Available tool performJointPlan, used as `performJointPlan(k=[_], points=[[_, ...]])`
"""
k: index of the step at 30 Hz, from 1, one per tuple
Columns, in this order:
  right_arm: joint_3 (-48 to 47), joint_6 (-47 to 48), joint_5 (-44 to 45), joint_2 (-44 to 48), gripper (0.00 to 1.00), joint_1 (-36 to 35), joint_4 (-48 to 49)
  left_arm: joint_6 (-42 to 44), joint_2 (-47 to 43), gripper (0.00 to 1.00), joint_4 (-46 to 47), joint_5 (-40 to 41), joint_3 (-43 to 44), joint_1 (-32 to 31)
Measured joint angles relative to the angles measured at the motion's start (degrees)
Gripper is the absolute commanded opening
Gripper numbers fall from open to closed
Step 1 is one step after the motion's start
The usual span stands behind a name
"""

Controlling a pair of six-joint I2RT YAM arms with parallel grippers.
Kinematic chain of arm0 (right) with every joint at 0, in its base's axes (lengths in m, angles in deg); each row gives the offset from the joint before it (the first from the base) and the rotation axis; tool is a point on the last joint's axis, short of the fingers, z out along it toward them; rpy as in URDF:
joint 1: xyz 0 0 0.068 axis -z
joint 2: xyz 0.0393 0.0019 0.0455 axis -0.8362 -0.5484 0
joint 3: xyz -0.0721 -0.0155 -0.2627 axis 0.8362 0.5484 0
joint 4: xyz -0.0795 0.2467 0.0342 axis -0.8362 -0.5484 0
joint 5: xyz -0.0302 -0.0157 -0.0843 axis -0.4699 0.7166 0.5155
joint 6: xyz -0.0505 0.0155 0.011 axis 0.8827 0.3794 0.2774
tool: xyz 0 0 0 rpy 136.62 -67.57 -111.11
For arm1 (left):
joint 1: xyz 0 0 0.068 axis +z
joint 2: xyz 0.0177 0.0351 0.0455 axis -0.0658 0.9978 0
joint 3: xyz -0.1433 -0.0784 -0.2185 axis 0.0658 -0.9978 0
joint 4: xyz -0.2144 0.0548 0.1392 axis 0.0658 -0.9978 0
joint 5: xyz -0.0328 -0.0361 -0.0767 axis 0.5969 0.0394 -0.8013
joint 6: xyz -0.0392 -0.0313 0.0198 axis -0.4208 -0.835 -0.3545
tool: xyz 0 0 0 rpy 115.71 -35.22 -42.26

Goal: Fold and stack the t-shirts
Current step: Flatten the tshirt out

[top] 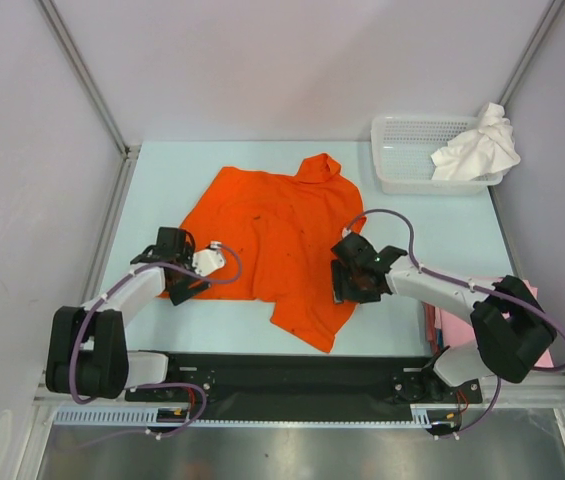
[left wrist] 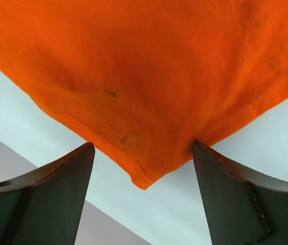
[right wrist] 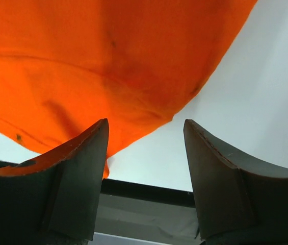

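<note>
I need to move my right gripper down next and slightly back toward the base bar, onto the jutting corner of the shirt's edge [top: 348,307] [right wrist: 167,118], because that corner points between the open fingers.
The bright orange t-shirt [top: 272,235] lies spread and rumpled on the pale table [top: 412,225]. My left gripper [top: 184,280] is open at the shirt's left corner; in the left wrist view the corner [left wrist: 144,178] sits between the fingers [left wrist: 57,189], nothing gripped. My right gripper [top: 354,285] is open over the shirt's right edge; in the right wrist view the cloth [right wrist: 108,76] lies above and left of the open fingers [right wrist: 220,168]. A white t-shirt [top: 477,148] hangs over the basket [top: 402,165]. Pale pink shirts [top: 462,325] lie stacked at the right.
The white lattice basket stands at the back right corner. Grey walls close in both sides and the back. The black base rail [top: 292,385] runs along the near edge, also visible in the right wrist view [right wrist: 144,191].
</note>
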Motion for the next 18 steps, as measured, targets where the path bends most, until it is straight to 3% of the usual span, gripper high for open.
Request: performJointPlan(k=[6, 9, 10, 11, 13, 14, 18], points=[[4.8, -4.5, -2.4, 0.9, 0.65, -2.0, 0.8, 3.6, -0.7, 0.80, 7.8, 2.1, -3.3, 1.7], [6.8, -5.4, -4.1, 0.6, 0.58, -2.7, 1.9, 3.7, 0.3, 0.64, 11.1, 2.6, -3.8, 2.7], [7.0, -5.6, -5.0, 0.6, 0.49, -2.8, 2.8, 3.8, 0.9, 0.57, 12.1, 2.6, -4.0, 2.8], [7.0, -5.5, -5.7, 0.4, 0.29, -2.8, 3.5, 3.8, 1.2, 0.42, 12.7, 2.6, -4.1, 2.9], [7.3, -5.9, -6.9, -0.3, 0.13, -2.5, 5.6, 3.7, 1.7, 0.23, 13.4, 2.1, -4.4, 3.0], [7.5, -6.3, -7.2, -0.4, 0.03, -2.2, 6.5, 3.5, 2.1, 0.01, 13.3, 1.9, -4.6, 3.1], [8.6, -6.8, -7.9, 0.7, 0.00, 0.3, 8.3, 2.1, 2.0, 0.00, 12.6, 1.0, -4.9, 3.2]])
